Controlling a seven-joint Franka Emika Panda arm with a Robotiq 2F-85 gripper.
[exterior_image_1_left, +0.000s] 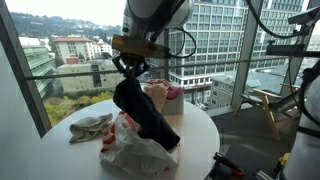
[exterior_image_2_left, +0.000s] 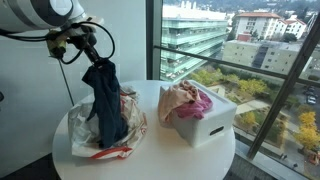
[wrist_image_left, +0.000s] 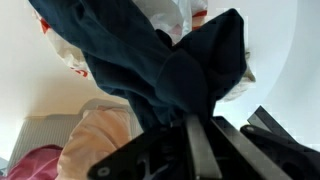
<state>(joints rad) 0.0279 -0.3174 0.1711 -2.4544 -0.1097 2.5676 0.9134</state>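
Note:
The gripper should next move down over the crumpled plastic bag (exterior_image_1_left: 130, 150) and release the dark navy garment (exterior_image_1_left: 145, 112) into it, because the lower end of the cloth already rests there.
My gripper (exterior_image_1_left: 128, 72) (exterior_image_2_left: 97, 60) (wrist_image_left: 200, 130) is shut on the top of a dark navy garment (exterior_image_1_left: 145, 112) (exterior_image_2_left: 104, 100) (wrist_image_left: 160, 70) and holds it up above the round white table (exterior_image_1_left: 200, 125) (exterior_image_2_left: 150, 150). The cloth hangs down in a long fold, and its lower end rests in a crumpled plastic bag (exterior_image_1_left: 130, 150) (exterior_image_2_left: 125, 125) with red print. In the wrist view the dark cloth fills the middle, with the bag (wrist_image_left: 165, 15) behind it.
A white box (exterior_image_2_left: 200, 125) (exterior_image_1_left: 170, 105) holds pink and cream clothes (exterior_image_2_left: 185, 100) (wrist_image_left: 90, 140). A light rag (exterior_image_1_left: 90, 127) lies near the table's edge. Large windows stand behind. A chair (exterior_image_1_left: 270, 100) stands beyond the table.

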